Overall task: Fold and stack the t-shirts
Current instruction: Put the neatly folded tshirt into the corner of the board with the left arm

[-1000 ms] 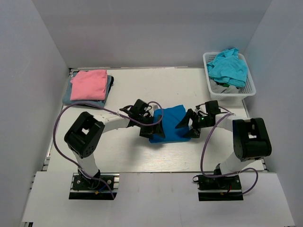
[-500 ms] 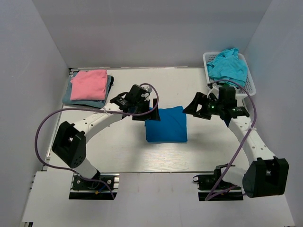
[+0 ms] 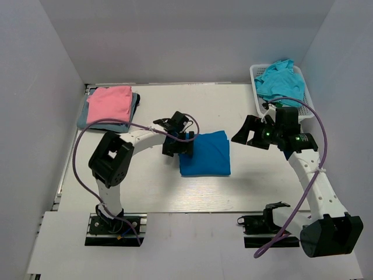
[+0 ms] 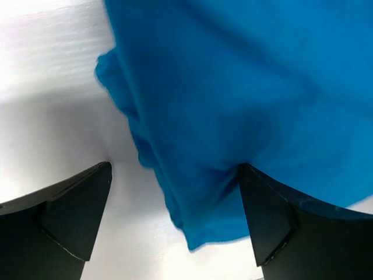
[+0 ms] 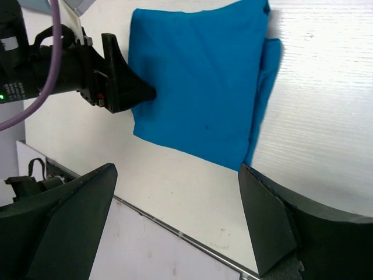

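My left gripper nudges farther over the blue t-shirt next, toward the right in the top view, and closes, since the blue t-shirt's edge (image 3: 182, 158) (image 4: 178, 195) lies between the open fingers.
A royal-blue t-shirt (image 3: 205, 153) lies folded into a square in the middle of the table. My left gripper (image 3: 183, 145) is low at its left edge, open. In the left wrist view the blue t-shirt (image 4: 245, 87) has its edge hanging between the fingers (image 4: 70, 216), and the right one rests against the cloth. My right gripper (image 3: 246, 132) hovers open to the right of the shirt, holding nothing. Its wrist view looks down on the blue t-shirt (image 5: 198, 87) and the left gripper (image 5: 119, 90). A folded pink t-shirt (image 3: 109, 104) sits on a grey-blue one (image 3: 105, 125) at the back left.
A white lattice basket (image 3: 288, 115) stands at the back right with a crumpled turquoise t-shirt (image 3: 280, 81) in it, close behind my right arm. White walls close in the table on three sides. The table's front edge (image 5: 175, 230) shows below the right gripper.
Both grippers have let go of the blue shirt's sides. The right arm has lifted away to the right. The left one rose, then came back down to the shirt's left edge.
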Available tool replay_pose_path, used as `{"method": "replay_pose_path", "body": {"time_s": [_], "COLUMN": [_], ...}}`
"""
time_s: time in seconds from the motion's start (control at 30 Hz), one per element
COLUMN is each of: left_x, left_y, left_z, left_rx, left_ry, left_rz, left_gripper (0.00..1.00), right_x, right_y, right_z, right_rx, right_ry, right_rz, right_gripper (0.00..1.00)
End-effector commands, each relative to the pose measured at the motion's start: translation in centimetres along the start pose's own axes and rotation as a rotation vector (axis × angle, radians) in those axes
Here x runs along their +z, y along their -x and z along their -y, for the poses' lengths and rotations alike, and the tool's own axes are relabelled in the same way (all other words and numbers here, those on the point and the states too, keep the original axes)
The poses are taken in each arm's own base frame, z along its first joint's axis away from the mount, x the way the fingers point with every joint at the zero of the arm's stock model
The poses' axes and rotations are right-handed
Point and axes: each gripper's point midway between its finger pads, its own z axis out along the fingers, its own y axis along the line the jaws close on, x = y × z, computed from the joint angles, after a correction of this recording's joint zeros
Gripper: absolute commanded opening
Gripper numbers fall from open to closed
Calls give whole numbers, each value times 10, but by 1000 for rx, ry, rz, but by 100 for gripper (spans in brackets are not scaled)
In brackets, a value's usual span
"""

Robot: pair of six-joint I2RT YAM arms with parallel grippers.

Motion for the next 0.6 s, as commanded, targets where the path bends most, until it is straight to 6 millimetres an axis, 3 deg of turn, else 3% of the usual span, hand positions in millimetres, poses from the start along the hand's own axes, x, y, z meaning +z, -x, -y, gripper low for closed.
{"method": "replay_pose_path", "body": {"time_s": [0.0,0.07,0.13,0.23,0.27,0.43,0.47,0.5,0.53,0.57], "left_x": [5,14,20,34,41,64,66,71,72,72], "left_y": [16,8,1,-9,-17,-37,-39,-42,-30,-34], "left_z": [7,10,26,21,16,13,11,7,10,2], "left_rx": [23,43,67,57,55,46,45,44,46,33], "left_ry": [-20,-33,-120,-130,-120,-92,-88,-71,-61,-8], "left_rz": [44,32,15,12,-7,-68,-76,-84,-55,-83], "left_gripper": [100,99,89,82,73,54,37,27,16,0], "right_x": [-13,-14,-15,-17,-18,-24,-24,-25,-25,-26], "right_y": [6,5,2,0,0,3,3,3,2,2], "right_z": [5,8,13,19,19,25,29,30,31,36], "right_rx": [-26,-34,-32,-32,-37,-44,-54,-57,-61,-62], "right_ry": [-63,-79,-106,-142,-147,-188,-205,-212,-217,-245], "right_rz": [22,34,25,20,23,52,55,56,54,54], "right_gripper": [90,90,90,90,90,90,90,90,90,90]}}
